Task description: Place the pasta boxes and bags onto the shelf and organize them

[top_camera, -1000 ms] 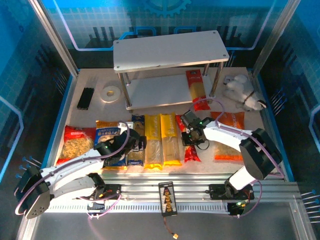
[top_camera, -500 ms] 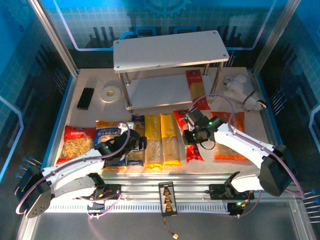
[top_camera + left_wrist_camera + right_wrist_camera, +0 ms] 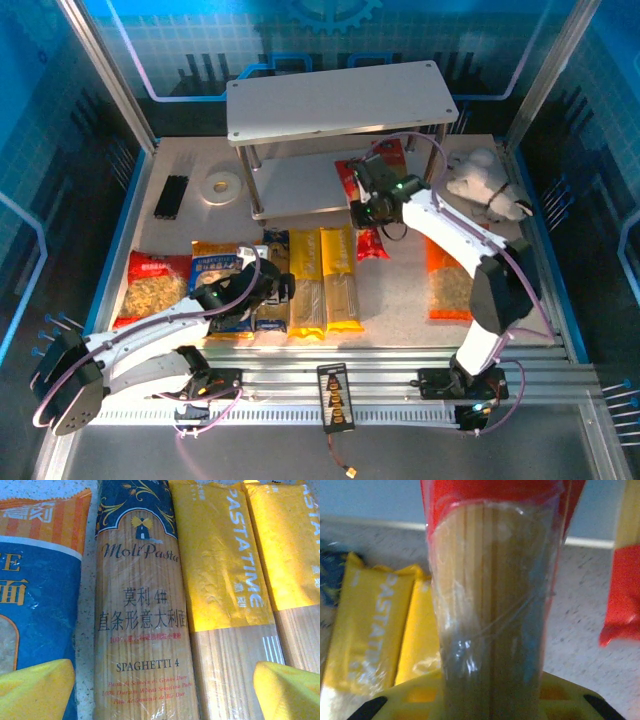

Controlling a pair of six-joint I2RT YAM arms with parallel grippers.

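Observation:
I will next move my right gripper outward and down to let go of its red pasta bag [image 3: 372, 243] on the lower board beside the second one, because bare board shows there.
My right gripper [image 3: 372, 205] is shut on a red spaghetti bag [image 3: 372, 243], held above the table at the front right of the shelf [image 3: 340, 100]. In the right wrist view that red spaghetti bag stands straight up out of the gripper [image 3: 490, 700]. A second red spaghetti bag lies on the lower board. My left gripper [image 3: 272, 290] hovers open over the dark blue spaghetti bag, its yellow fingertips [image 3: 35, 687] on either side. Two yellow spaghetti bags lie to its right. The wide blue bag [image 3: 215, 270], wide red bag [image 3: 155, 285] and orange bag [image 3: 450, 290] lie on the table.
A black stick bundle [image 3: 172, 196] and a white tape roll [image 3: 220, 187] lie at the back left. A white plush toy [image 3: 490, 180] sits right of the shelf. Blue walls ring the table. A small black device [image 3: 335, 395] lies on the front rail.
My right arm has lifted the red spaghetti bag off the table and carried it back and left, up to the shelf's front. The left arm has stayed still.

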